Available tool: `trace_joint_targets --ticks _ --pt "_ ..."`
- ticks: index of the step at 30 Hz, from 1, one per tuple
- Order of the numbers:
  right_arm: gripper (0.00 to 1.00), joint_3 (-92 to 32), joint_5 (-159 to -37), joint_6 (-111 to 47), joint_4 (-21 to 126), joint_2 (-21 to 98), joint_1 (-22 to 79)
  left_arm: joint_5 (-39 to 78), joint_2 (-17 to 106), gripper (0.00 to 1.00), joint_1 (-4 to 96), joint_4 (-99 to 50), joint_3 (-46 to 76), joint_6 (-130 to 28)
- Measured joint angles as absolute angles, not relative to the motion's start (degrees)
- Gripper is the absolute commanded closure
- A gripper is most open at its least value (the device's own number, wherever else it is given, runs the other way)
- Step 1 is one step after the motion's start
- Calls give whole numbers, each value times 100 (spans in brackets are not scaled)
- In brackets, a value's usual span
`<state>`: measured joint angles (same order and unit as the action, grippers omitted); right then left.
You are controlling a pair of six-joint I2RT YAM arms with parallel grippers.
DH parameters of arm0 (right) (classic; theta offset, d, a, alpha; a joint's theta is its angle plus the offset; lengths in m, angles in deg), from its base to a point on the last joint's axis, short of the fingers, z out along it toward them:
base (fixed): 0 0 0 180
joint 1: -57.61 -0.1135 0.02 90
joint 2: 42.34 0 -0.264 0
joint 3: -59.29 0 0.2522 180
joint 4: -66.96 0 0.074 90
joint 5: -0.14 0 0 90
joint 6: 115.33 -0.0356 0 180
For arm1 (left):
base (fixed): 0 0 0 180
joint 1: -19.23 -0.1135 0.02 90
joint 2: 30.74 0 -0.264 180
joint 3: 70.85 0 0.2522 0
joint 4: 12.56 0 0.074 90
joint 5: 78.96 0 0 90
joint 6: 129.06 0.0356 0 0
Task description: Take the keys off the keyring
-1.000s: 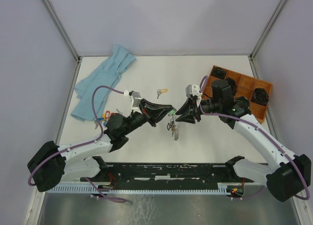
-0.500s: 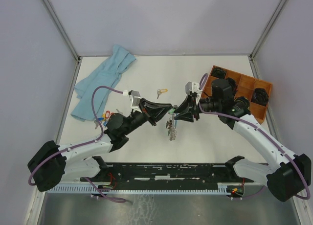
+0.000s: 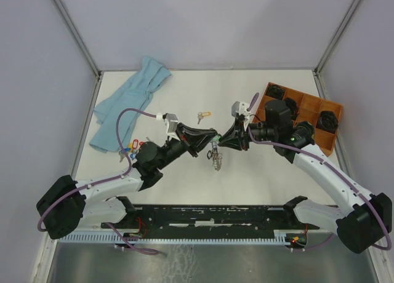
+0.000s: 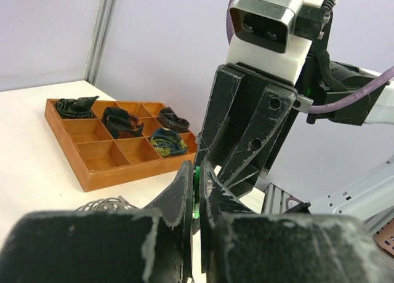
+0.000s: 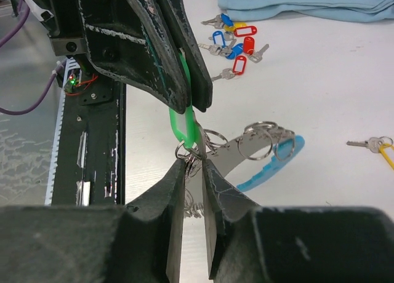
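Note:
My left gripper should next move away from the keyring [image 3: 215, 160] and outward, then go down there and let go of the green tag, because the tabletop beside the yellow-tagged key is clear.
The keyring [image 3: 215, 160] hangs above the table centre between both grippers, strung with silver keys. In the right wrist view it is a curved metal band [image 5: 255, 149] with small rings and a light blue stretch [image 5: 275, 167]. My left gripper [image 3: 212, 137] is shut on the green tag [image 4: 196, 191] of one key. My right gripper [image 3: 221, 143] is shut on the keyring just below that green tag [image 5: 183, 120], where its small ring joins. In the left wrist view my left gripper [image 4: 196, 170] sits right against the right gripper's fingers [image 4: 246, 135].
Loose keys with red and blue tags [image 3: 131, 149] lie at the left, also in the right wrist view [image 5: 234, 46]. A key with a yellow tag [image 3: 202, 115] lies behind. A blue cloth [image 3: 129, 98] is at the back left, a wooden compartment tray [image 3: 306, 104] at the right.
Both grippers have drawn closer together and moved slightly back. The hanging keyring has shifted a little left and up with them.

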<state>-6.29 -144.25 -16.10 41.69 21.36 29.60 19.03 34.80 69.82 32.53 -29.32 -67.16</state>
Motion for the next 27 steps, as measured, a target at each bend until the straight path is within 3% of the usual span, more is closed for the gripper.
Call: trace_joint_targets --ticks 11,19,27 --pt "99 -631 -14268 -1619 4106 2136 2960 1863 3467 97 6982 3248 -2945 -6716" --pt "99 -631 -14478 -2012 4145 2160 3061 1865 3301 97 6982 3320 -3118 -6716" --pt "99 -554 -14808 -3376 5004 2293 3443 1817 3063 97 6978 3476 -3312 -6716"
